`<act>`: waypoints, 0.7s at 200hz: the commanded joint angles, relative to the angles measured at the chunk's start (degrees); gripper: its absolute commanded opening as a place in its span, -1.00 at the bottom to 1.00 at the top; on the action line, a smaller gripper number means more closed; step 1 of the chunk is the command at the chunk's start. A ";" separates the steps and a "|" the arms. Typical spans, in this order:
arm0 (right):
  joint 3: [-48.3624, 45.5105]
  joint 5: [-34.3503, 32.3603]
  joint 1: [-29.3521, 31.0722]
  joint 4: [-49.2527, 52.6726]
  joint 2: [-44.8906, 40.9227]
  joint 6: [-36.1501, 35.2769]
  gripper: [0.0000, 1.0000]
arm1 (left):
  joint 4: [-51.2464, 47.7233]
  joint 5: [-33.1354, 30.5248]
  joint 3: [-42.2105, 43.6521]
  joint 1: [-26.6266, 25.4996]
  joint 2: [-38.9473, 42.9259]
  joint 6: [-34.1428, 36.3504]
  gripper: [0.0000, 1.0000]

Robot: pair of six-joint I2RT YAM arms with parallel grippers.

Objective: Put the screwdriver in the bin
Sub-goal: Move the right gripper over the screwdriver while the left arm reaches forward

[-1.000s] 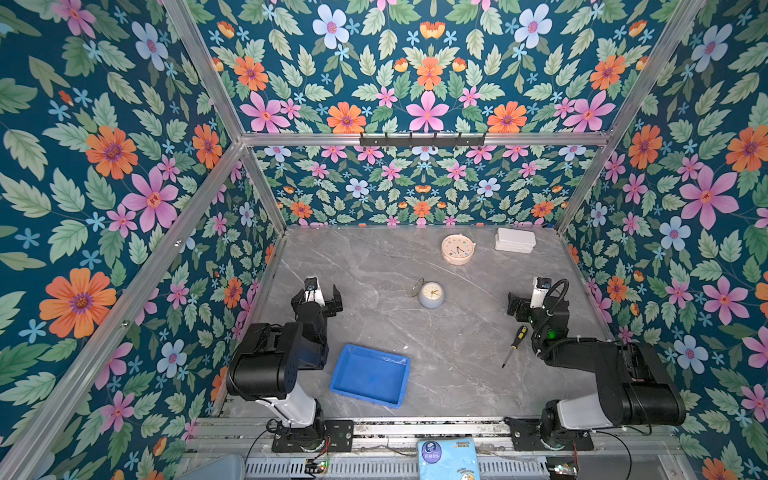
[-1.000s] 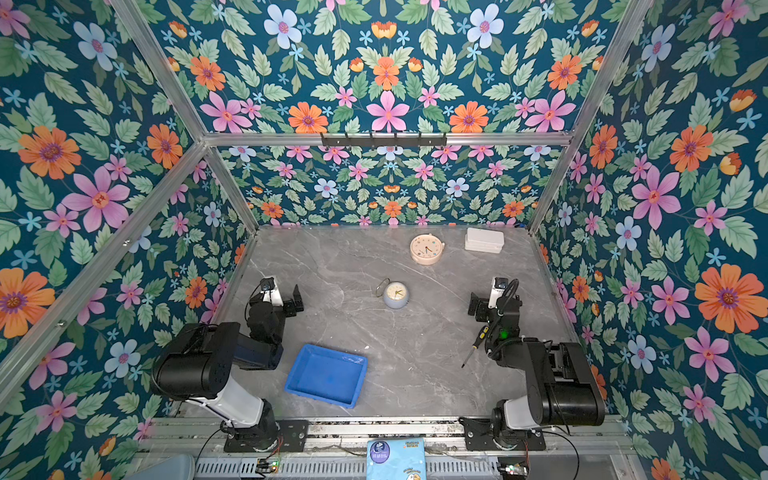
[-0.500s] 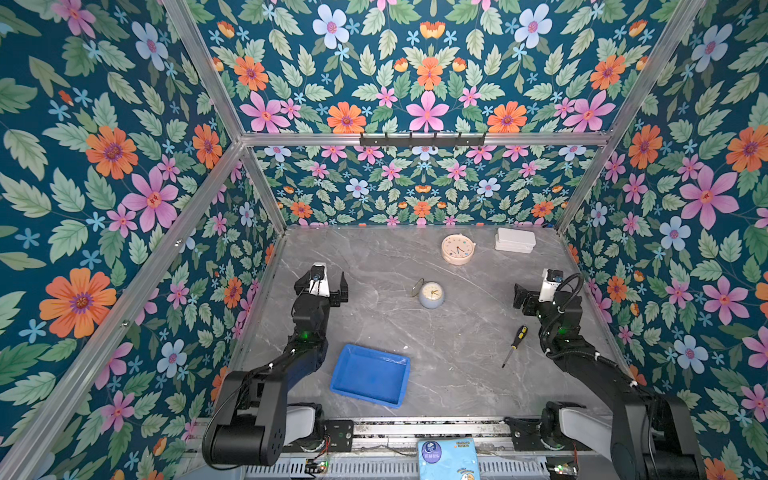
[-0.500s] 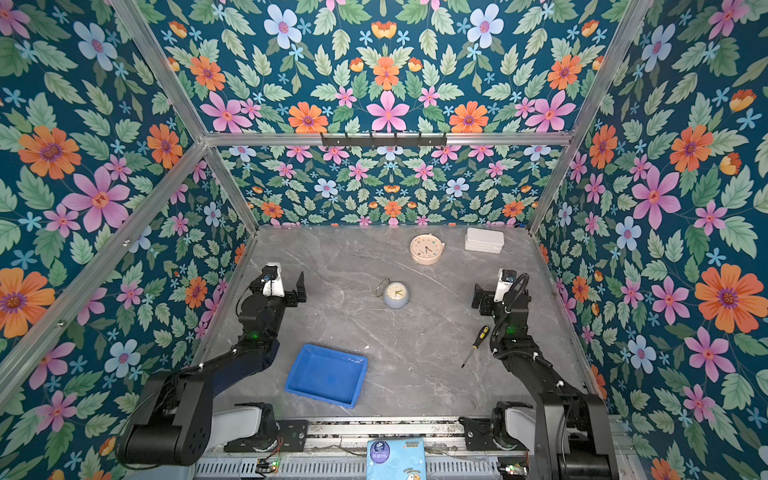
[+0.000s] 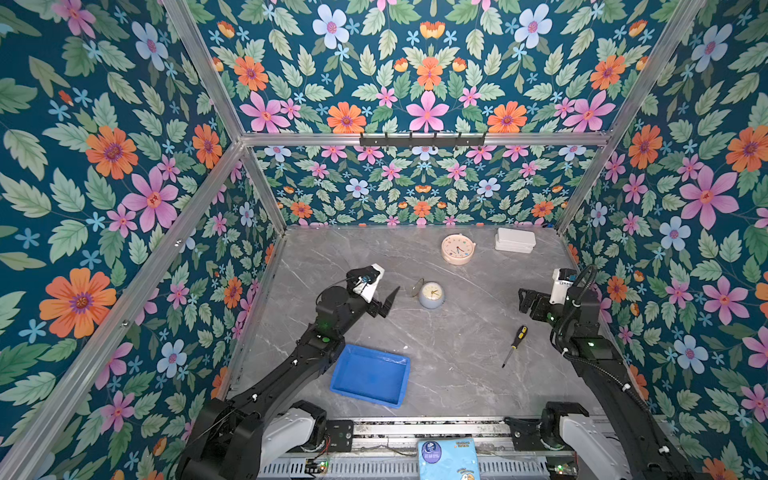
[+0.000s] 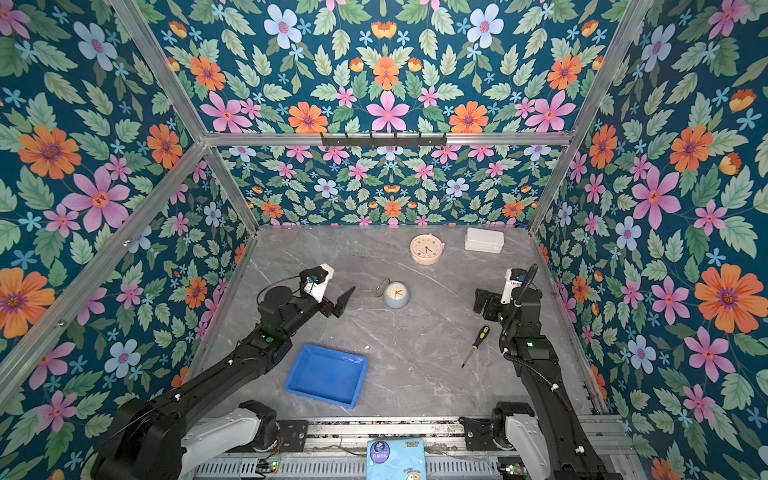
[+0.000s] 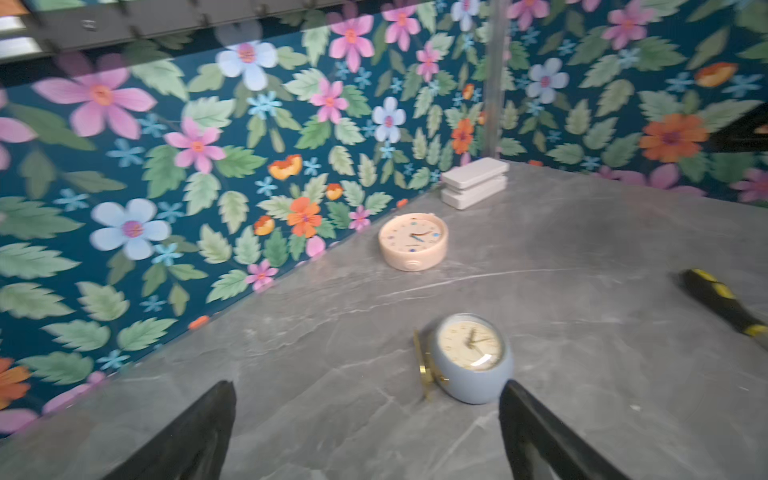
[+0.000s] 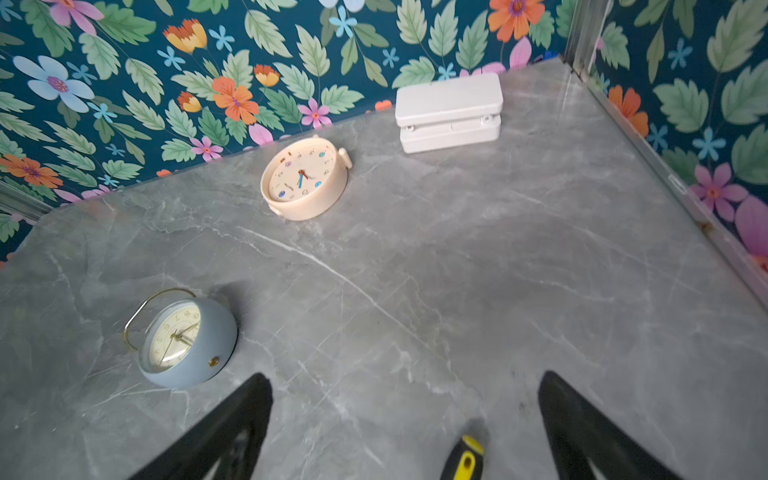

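My right gripper draws back next, tilts its fingers down and lowers them astride the screwdriver's upper handle (image 5: 523,330) (image 8: 465,456), since that lies below the gripper and back from its fingertips.
The screwdriver (image 5: 515,340) (image 6: 478,337), black-handled with yellow accents, lies on the grey table right of centre, its tip pointing to the front. Its handle (image 8: 466,458) shows between and just short of the open fingers of my right gripper (image 8: 405,377) (image 5: 530,301) (image 6: 484,301), which hovers behind it, not touching. The blue bin (image 5: 370,376) (image 6: 326,374) sits at the front centre-left with nothing in it. My left gripper (image 5: 384,303) (image 6: 343,301) (image 7: 368,386) is open and holds nothing. It hovers behind the bin, close to a blue clock, with the screwdriver handle (image 7: 723,303) far off to its side.
A small blue clock (image 5: 431,295) (image 7: 471,357) (image 8: 187,338) stands mid-table near the left fingertips. A peach round clock (image 5: 458,248) and a white lidded box (image 5: 514,240) lie at the back right. Flowered walls close in three sides.
Both arms have unfolded from a tucked pose. The left gripper has swung right, toward the blue clock. The right gripper has stayed near its spot behind the screwdriver. Both stay open.
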State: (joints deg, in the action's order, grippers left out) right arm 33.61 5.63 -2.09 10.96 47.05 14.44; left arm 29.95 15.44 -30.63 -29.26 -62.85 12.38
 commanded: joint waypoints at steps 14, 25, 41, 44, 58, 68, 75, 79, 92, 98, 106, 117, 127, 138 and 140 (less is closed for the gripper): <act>1.79 -0.82 0.07 15.24 -2.16 6.66 0.98 | -7.99 2.84 -2.89 -6.53 -2.19 3.01 0.99; 1.91 -0.24 0.13 17.23 -2.53 6.82 0.99 | -8.81 2.52 -3.86 -8.99 -3.35 3.58 0.99; 2.37 1.42 0.09 19.30 -2.17 7.05 0.99 | -10.03 2.31 -5.61 -12.73 -5.19 4.38 0.99; 2.38 1.81 0.07 19.46 -1.97 7.18 0.99 | -10.23 2.24 -5.98 -13.43 -5.58 4.40 0.99; 2.68 3.46 0.07 20.00 -0.43 7.71 0.99 | -10.68 2.22 -7.32 -16.35 -7.41 4.74 0.99; 3.10 3.45 0.07 20.41 1.05 8.56 0.99 | -10.91 2.27 -8.26 -18.15 -8.82 5.01 0.99; 3.34 3.02 0.07 20.69 2.31 9.20 0.99 | -11.18 2.27 -9.00 -19.22 -9.78 5.25 1.00; 3.51 2.92 0.07 20.68 2.97 9.38 0.99 | -11.31 2.31 -9.34 -19.75 -10.32 5.36 0.99; 3.80 1.67 0.05 20.35 5.20 10.06 0.99 | -11.37 2.42 -10.24 -21.33 -11.85 5.62 0.99; 3.83 0.93 0.07 20.02 6.11 10.70 0.99 | -11.32 2.52 -10.54 -22.03 -12.51 5.71 0.99; 3.74 0.36 0.07 19.33 7.31 11.09 0.99 | -11.32 2.74 -11.05 -22.75 -13.23 5.81 0.99; 3.58 0.35 0.12 17.96 8.79 11.15 0.99 | -11.32 2.94 -11.59 -23.59 -14.07 5.90 0.99; 3.57 -0.06 0.08 17.18 10.16 11.59 0.99 | -11.37 3.19 -12.00 -24.21 -14.69 5.90 0.99; 3.64 -0.52 0.06 16.69 11.82 11.99 0.99 | -11.39 3.35 -12.27 -24.84 -15.30 5.92 0.99; 3.61 -0.66 0.07 16.63 12.12 12.08 0.99 | -11.41 3.41 -12.33 -24.98 -15.46 5.90 0.99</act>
State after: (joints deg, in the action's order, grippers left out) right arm 37.01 6.83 -2.09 29.23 56.86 24.36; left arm 18.98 17.89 -42.17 -53.28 -77.36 17.82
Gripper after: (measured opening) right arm 0.993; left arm 0.996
